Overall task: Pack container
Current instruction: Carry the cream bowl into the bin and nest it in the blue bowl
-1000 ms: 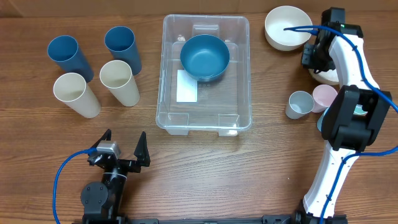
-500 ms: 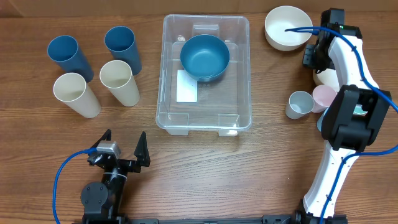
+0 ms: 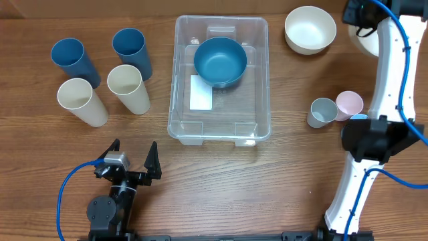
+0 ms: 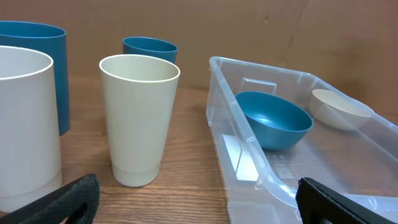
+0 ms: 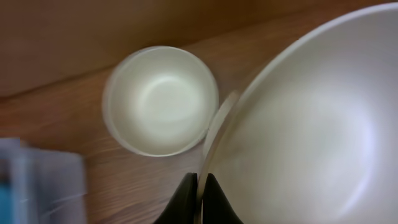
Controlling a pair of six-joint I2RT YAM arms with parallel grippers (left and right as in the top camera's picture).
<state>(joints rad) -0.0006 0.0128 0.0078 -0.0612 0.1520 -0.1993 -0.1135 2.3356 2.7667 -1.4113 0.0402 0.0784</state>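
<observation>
The blue bowl (image 3: pixel 220 61) is empty, so my right gripper swings the white bowl left in the overhead view, lowers it inside and releases it next.
The clear container (image 3: pixel 221 126) stands mid-table with a blue bowl (image 3: pixel 220 61) and a white label (image 3: pixel 200 92) inside it. In the right wrist view my right gripper (image 5: pixel 200 186) is shut on the rim of a white bowl (image 5: pixel 311 124), which is held above the table. A second white bowl (image 5: pixel 160 99) sits below on the wood. From overhead the right gripper (image 3: pixel 358 13) is at the far right corner, the held bowl (image 3: pixel 366 41) mostly hidden behind the arm. My left gripper (image 3: pixel 134 150) rests open near the front edge, facing the container (image 4: pixel 273 180).
Two blue cups (image 3: pixel 69 59) (image 3: pixel 130 48) and two cream cups (image 3: pixel 80 100) (image 3: pixel 127 86) stand left of the container. A white bowl (image 3: pixel 309 29) sits at the back right. A grey cup (image 3: pixel 323 110) and a pink cup (image 3: pixel 349 104) stand by the right forearm.
My right gripper has shut on the white bowl's rim and risen with it toward the far right corner. The left arm has not moved.
</observation>
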